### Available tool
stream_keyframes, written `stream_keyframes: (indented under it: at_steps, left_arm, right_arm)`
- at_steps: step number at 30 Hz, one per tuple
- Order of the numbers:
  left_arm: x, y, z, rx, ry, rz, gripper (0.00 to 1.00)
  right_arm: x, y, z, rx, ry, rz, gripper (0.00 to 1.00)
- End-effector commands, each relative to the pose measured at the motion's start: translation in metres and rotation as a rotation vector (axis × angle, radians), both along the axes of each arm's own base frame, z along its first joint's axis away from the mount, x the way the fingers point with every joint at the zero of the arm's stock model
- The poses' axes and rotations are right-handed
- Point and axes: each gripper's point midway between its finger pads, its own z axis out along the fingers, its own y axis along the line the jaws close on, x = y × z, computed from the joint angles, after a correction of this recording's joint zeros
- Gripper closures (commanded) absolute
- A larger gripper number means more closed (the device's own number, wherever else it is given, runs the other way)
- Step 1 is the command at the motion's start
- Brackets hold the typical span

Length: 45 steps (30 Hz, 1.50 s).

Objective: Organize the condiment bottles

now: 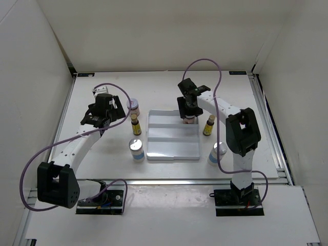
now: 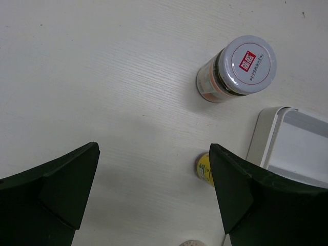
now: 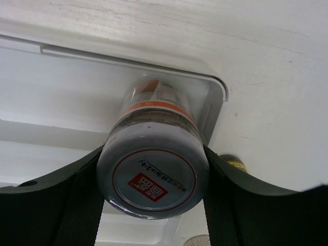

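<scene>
The second pale jar is outward and across toward the tray (image 1: pixel 173 148) from my left gripper. My left gripper should move to the jar next, then lower its fingers around its lid (image 1: pixel 132 103).
My right gripper (image 1: pixel 188 113) is shut on a squat pale jar with a red-marked lid (image 3: pixel 154 177), holding it upright in the right end of the far slot of the white tray (image 1: pixel 173 148). My left gripper (image 2: pixel 154 151) is open and empty above bare table, left of the tray. The second pale jar (image 2: pixel 243 69) stands ahead of it, and a slim yellow-labelled bottle (image 2: pixel 203 167) stands by its right finger. A silver-capped shaker (image 1: pixel 136 150) stands near the tray's left edge. Another yellow-labelled bottle (image 1: pixel 208 125) and another shaker (image 1: pixel 217 152) stand right of the tray.
The tray's corner (image 2: pixel 266 136) shows in the left wrist view, close to the right finger. Its middle and near slots hold nothing. White walls enclose the table on three sides. Purple cables loop over both arms.
</scene>
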Motion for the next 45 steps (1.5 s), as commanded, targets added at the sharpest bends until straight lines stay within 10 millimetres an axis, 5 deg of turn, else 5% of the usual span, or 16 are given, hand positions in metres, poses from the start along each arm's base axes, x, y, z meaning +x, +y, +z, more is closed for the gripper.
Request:
stream_keyframes:
  at_steps: [1, 4, 6, 16, 20, 31, 37, 41, 45]
  left_arm:
    - [0.007, -0.007, 0.013, 0.003, -0.014, -0.040, 0.01]
    - [0.018, -0.011, 0.019, 0.005, -0.008, -0.054, 0.01]
    - [0.031, -0.015, 0.033, 0.010, -0.022, -0.072, 0.01]
    - [0.101, -0.070, 0.010, -0.050, 0.095, -0.247, 0.01]
    - [0.117, -0.083, -0.018, -0.017, 0.168, -0.286, 0.01]
    - [0.132, -0.084, -0.075, 0.039, 0.287, -0.268, 0.01]
    - [0.134, -0.076, -0.072, 0.071, 0.282, -0.236, 0.32]
    - [0.142, -0.072, -0.033, 0.094, 0.202, -0.228, 0.58]
    - [0.144, -0.071, 0.012, 0.122, 0.129, -0.224, 0.72]
  right_arm:
    - [0.011, 0.003, 0.006, 0.021, -0.050, -0.045, 0.45]
    - [0.010, 0.003, 0.009, 0.028, -0.053, -0.053, 0.09]
    - [0.011, 0.001, 0.023, 0.037, -0.088, -0.070, 0.00]
    - [0.001, 0.008, 0.110, 0.201, -0.236, -0.029, 0.00]
    - [-0.014, 0.018, 0.123, 0.281, -0.218, 0.019, 0.00]
    - [-0.038, 0.019, 0.109, 0.327, -0.170, 0.069, 0.00]
    - [-0.047, 0.015, 0.106, 0.332, -0.164, 0.073, 0.00]
    - [-0.052, 0.005, 0.098, 0.301, -0.168, 0.055, 0.00]
    - [-0.050, 0.002, 0.097, 0.285, -0.179, 0.043, 0.00]
